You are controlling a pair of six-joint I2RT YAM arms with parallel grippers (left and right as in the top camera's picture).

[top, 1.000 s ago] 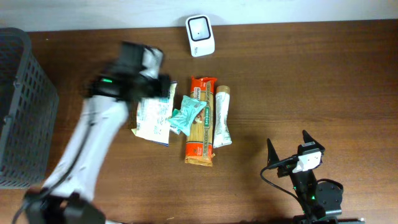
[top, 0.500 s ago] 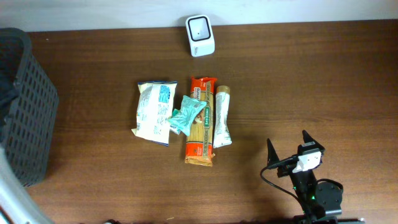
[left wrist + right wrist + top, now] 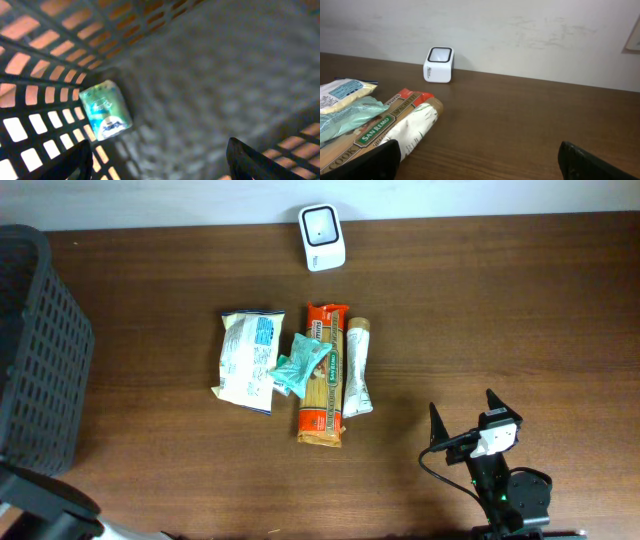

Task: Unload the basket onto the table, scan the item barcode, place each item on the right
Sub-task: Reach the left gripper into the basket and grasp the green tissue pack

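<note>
The green packet is below, off-centre in the basket's corner, so my left gripper will go down next until its fingers straddle it.
A white scanner stands at the table's back edge. Mid-table lie a white-and-blue bag, a teal packet, an orange spaghetti pack and a white tube-shaped pack. My left gripper is open inside the dark basket, above a green packet lying in its corner; nothing sits between its fingers. My right gripper rests open at the front right, apart from the items, and the right wrist view shows its jaws empty.
The grey mesh basket fills the left edge of the table. A dark part of my left arm shows at the front left corner. In the right wrist view the scanner stands against a pale wall.
My left arm swung from above the white-and-blue bag to the left, out over the basket, and now barely shows overhead. The items on the table and the right arm have not moved.
</note>
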